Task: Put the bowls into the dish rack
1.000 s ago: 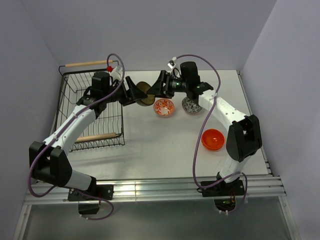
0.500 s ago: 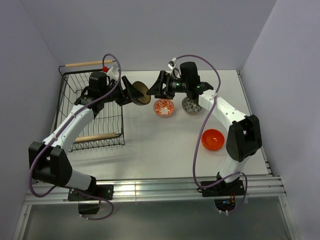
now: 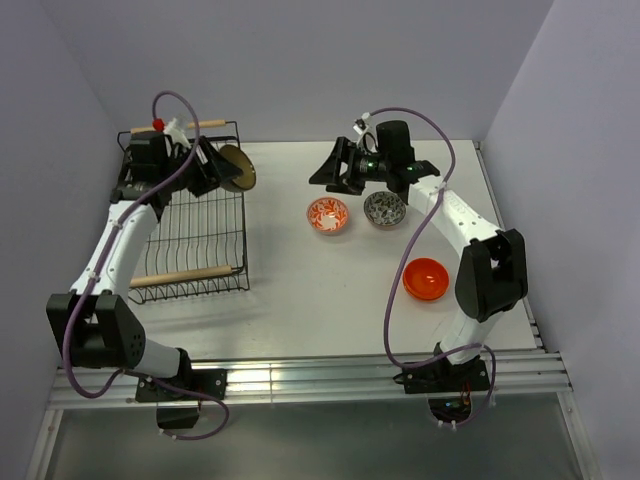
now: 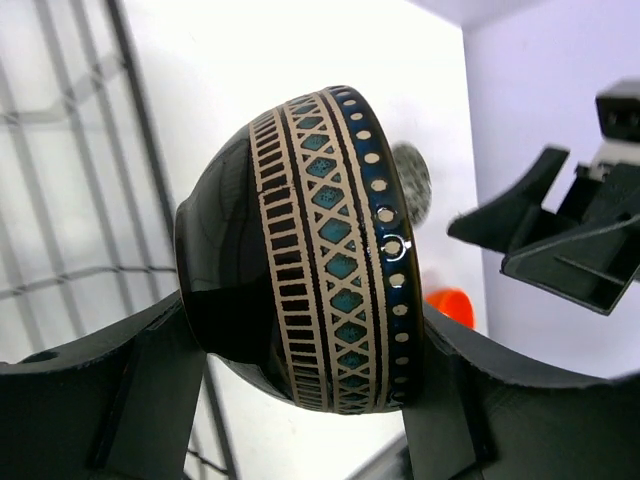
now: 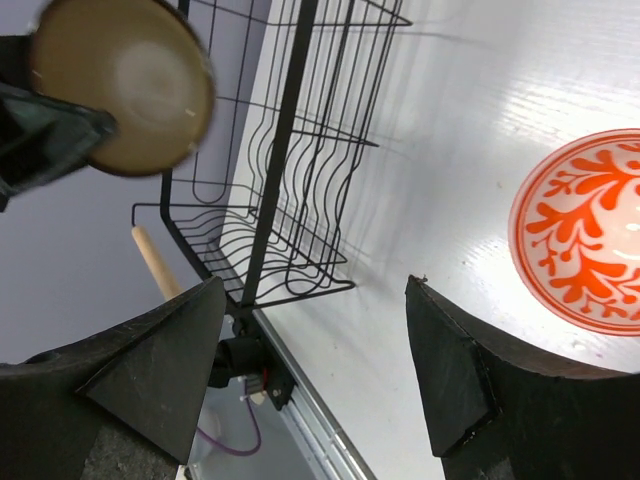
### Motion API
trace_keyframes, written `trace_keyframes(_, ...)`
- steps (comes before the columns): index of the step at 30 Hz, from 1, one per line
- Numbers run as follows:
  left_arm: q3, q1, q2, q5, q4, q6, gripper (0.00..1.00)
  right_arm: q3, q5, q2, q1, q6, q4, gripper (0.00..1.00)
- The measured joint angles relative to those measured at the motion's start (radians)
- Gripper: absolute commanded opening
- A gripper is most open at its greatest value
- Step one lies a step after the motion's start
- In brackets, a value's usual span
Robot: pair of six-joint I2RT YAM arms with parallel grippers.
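Observation:
My left gripper needs to move down and to its left in the top view, lower the tan-brown bowl and release, as the rack's empty far wires are there.
My left gripper (image 3: 214, 166) is shut on the tan-brown bowl (image 3: 237, 167), held on edge above the far right corner of the black wire dish rack (image 3: 150, 225). In the left wrist view the bowl (image 4: 310, 260) shows a black and tan patterned outside between both fingers. My right gripper (image 3: 335, 166) is open and empty above the table, behind the red-and-white bowl (image 3: 328, 214). The grey-speckled bowl (image 3: 384, 209) and the orange bowl (image 3: 425, 278) sit on the table. The right wrist view shows the held bowl (image 5: 125, 85), the rack (image 5: 300, 150) and the red-and-white bowl (image 5: 590, 235).
The rack has a wooden rod handle at the far end (image 3: 160, 127) and at the near end (image 3: 185, 275). Purple walls close the table at the back and sides. The table's near edge is a metal rail (image 3: 300, 380).
My left arm has carried the tan-brown bowl left, from the table middle to above the rack's far right corner. My right gripper has drawn slightly back and right, still open.

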Motion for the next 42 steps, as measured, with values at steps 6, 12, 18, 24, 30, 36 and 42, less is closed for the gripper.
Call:
trace_keyframes(6, 0.124, 0.118, 0.0, -0.014, -0.074, 0.129, 0.0, 0.0, 0.001, -0.005, -0.02, -0.016, -0.018, 0.8)
trace_keyframes(12, 0.299, 0.197, 0.044, -0.135, -0.188, 0.331, 0.0, 0.0, 0.0, -0.017, -0.022, -0.034, -0.029, 0.8)
trace_keyframes(18, 0.339, 0.204, 0.09, -0.296, -0.25, 0.517, 0.0, 0.0, 0.0, -0.018, -0.026, -0.037, -0.031, 0.8)
trace_keyframes(24, 0.306, 0.204, 0.126, -0.422, -0.259, 0.636, 0.0, 0.0, 0.0, -0.018, -0.026, -0.038, -0.032, 0.8)
trace_keyframes(30, 0.3, 0.205, 0.208, -0.499, -0.252, 0.688, 0.0, 0.0, 0.0, -0.018, -0.027, -0.042, -0.033, 0.79)
trace_keyframes(36, 0.298, 0.205, 0.311, -0.572, -0.253, 0.718, 0.0, -0.002, 0.0, -0.018, -0.029, -0.05, -0.034, 0.79)
trace_keyframes(42, 0.298, 0.204, 0.378, -0.649, -0.251, 0.752, 0.0, -0.01, 0.0, -0.017, -0.033, -0.056, -0.038, 0.79)
